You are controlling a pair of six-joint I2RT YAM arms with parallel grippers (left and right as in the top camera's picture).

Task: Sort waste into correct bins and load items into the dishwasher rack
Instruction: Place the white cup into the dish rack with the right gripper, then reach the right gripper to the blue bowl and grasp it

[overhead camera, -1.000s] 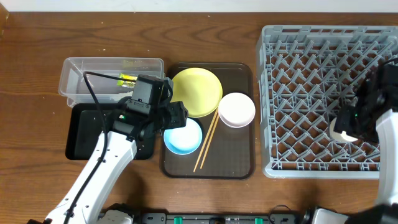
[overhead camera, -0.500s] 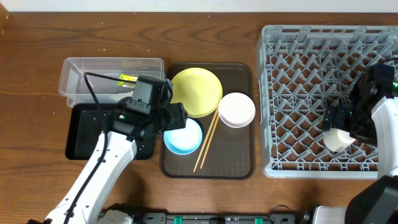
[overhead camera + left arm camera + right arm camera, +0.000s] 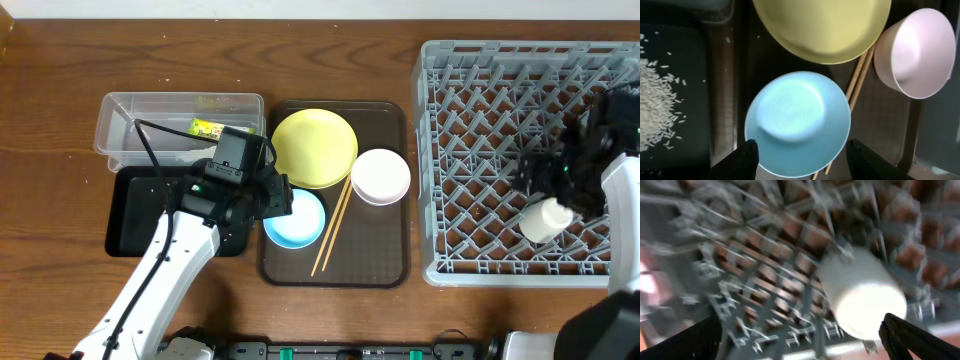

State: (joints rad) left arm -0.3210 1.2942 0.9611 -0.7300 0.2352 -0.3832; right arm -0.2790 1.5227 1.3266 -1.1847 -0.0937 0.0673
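Note:
I will move my right gripper to the left in the overhead view next and lower it onto the light blue bowl's rim by the chopsticks, because that part of the bowl's rim faces the rack [image 3: 480,130].
My left gripper [image 3: 802,160] is open, its fingers on either side of the near rim of the light blue bowl [image 3: 797,117], which sits on the brown tray [image 3: 385,250]. The yellow plate [image 3: 315,148], white bowl [image 3: 380,176] and chopsticks [image 3: 332,230] lie there too. My right gripper [image 3: 805,340] is open and empty above the dishwasher rack [image 3: 480,130]. The pale cup [image 3: 862,297] lies in the rack near its front right [image 3: 546,218]. The wrapper [image 3: 206,127] is in the clear tub [image 3: 120,125]. Rice [image 3: 655,110] lies in the black tray [image 3: 135,215].
The brown tray stands between the two bins on the left and the rack on the right. The rack's pegs [image 3: 765,275] fill the blurred right wrist view. Bare wooden table [image 3: 60,150] lies to the far left and along the front edge.
My right gripper has let go of the cup, which now lies in the rack, and has drawn back from it. My left gripper has shifted slightly over the blue bowl.

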